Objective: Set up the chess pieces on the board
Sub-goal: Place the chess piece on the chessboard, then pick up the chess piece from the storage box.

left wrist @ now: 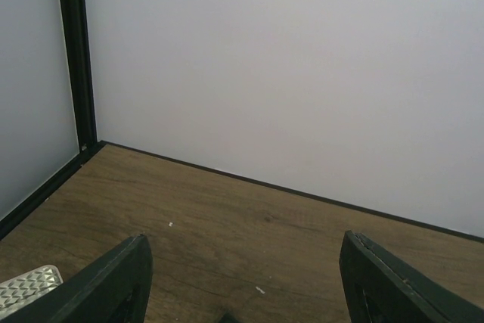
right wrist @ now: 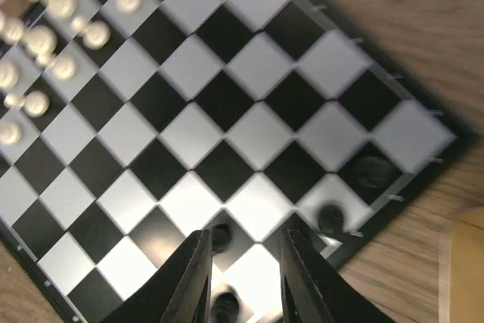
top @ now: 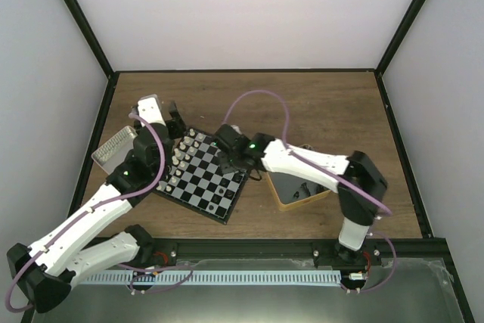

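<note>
My right gripper should next move from the board to above the gold-rimmed tin of black pieces. Then it should go down onto a black pawn.
The board (top: 198, 177) lies slightly turned at the table's centre-left. Cream-white chess pieces (top: 180, 159) crowd its left edge, blurred at the top left of the right wrist view (right wrist: 45, 35). A few black pieces (right wrist: 330, 219) stand near the board's right corner. My right gripper (right wrist: 244, 237) hangs high above the board, jaws apart with a white square and black pieces showing between them. One black piece (right wrist: 220, 238) appears just beside its left finger in the right wrist view. My left gripper (left wrist: 243, 238) is wide open over bare wood behind the board (top: 170, 116), holding nothing.
A gold-rimmed square tin (top: 300, 191) sits right of the board under the right arm. A silver textured tin (top: 113, 147) lies left of the board, its corner showing in the left wrist view (left wrist: 26, 287). White walls with black frame rails enclose the table.
</note>
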### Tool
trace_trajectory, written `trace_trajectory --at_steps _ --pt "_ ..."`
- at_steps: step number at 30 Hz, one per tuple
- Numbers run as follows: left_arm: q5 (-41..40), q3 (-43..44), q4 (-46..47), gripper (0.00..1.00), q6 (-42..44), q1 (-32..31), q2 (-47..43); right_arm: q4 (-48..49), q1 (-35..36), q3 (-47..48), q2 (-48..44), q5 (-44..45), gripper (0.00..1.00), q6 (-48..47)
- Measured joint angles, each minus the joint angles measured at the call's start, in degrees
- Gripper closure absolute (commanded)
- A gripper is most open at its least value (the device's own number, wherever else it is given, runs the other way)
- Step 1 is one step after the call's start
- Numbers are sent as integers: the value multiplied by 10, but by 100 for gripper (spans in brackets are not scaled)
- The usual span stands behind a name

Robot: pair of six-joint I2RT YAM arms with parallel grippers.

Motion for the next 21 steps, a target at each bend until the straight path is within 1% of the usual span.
trace_trajectory --at_steps 4,8,11,13,15,18,21 --pt "0 0 1 30 0 0 -4 16 -37 -67 -92 36 71 45" --pt "3 0 2 30 0 0 -5 31 -108 -160 -193 64 71 98" --pt "5 0 2 30 0 0 -5 36 -169 -223 -249 70 71 134" --pt "7 0 2 30 0 0 -5 42 -204 -262 -271 70 67 153" --pt "10 0 2 30 0 0 -5 46 -237 -299 -284 68 66 168" --pt "15 0 2 30 -1 0 -4 58 -271 -346 -285 55 66 183" --pt "18 0 2 30 -2 0 -3 69 -294 -376 -281 40 63 189"
